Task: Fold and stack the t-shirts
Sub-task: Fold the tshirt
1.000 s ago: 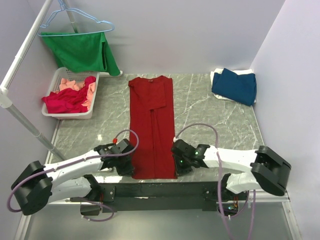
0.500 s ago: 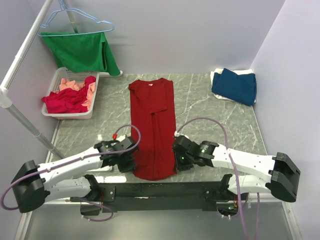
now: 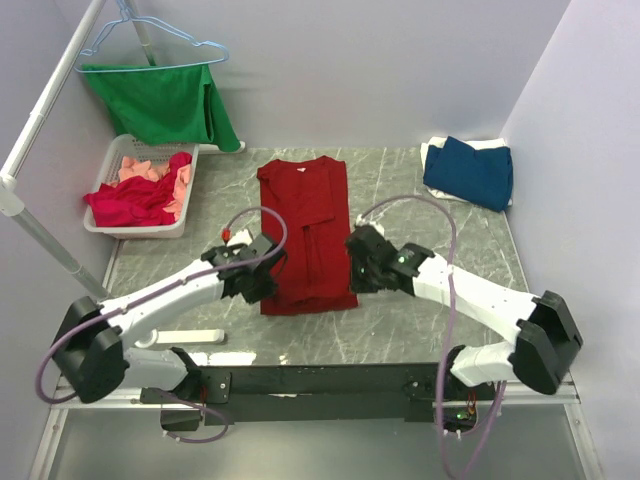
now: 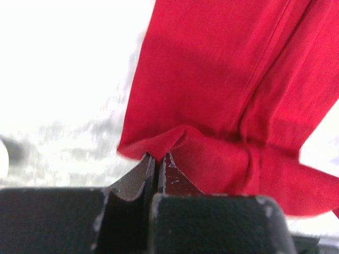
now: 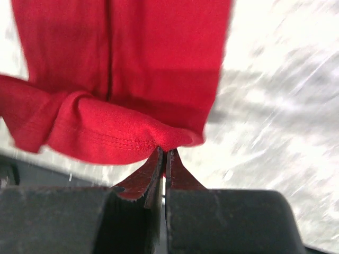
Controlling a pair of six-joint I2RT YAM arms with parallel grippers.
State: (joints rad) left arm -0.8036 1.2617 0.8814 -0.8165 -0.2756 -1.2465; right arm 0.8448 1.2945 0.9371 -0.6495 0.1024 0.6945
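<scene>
My left gripper moves outward along the t-shirt's side edge to about its middle (image 3: 265, 236) (image 4: 152, 22) next, since the pinched hem still covers only the t-shirt's near end.
The deep-red t-shirt (image 3: 303, 205) lies lengthwise in the middle of the table, its sides folded in and its collar at the far end. My left gripper (image 3: 264, 278) is shut on the hem's left corner, and my right gripper (image 3: 357, 268) is shut on the right corner. The hem is lifted and doubled back over the shirt's lower part. In the left wrist view the red cloth (image 4: 222, 79) bunches at the closed gripper (image 4: 158, 156). The right wrist view shows the stitched hem (image 5: 106, 137) pinched in the closed gripper (image 5: 164, 152). A dark blue t-shirt (image 3: 470, 172) lies folded on a white one (image 3: 432, 152) at the back right.
A white basket (image 3: 102, 222) at the left holds crimson and salmon-pink shirts (image 3: 140, 195). Above it a green garment (image 3: 160, 100) hangs on a light-blue wire hanger from a white rail (image 3: 40, 130). Walls close in the back and right.
Both grippers have moved away from the near edge toward the collar, carrying the hem with them. The shirt's lower part has doubled over, so it looks shorter.
</scene>
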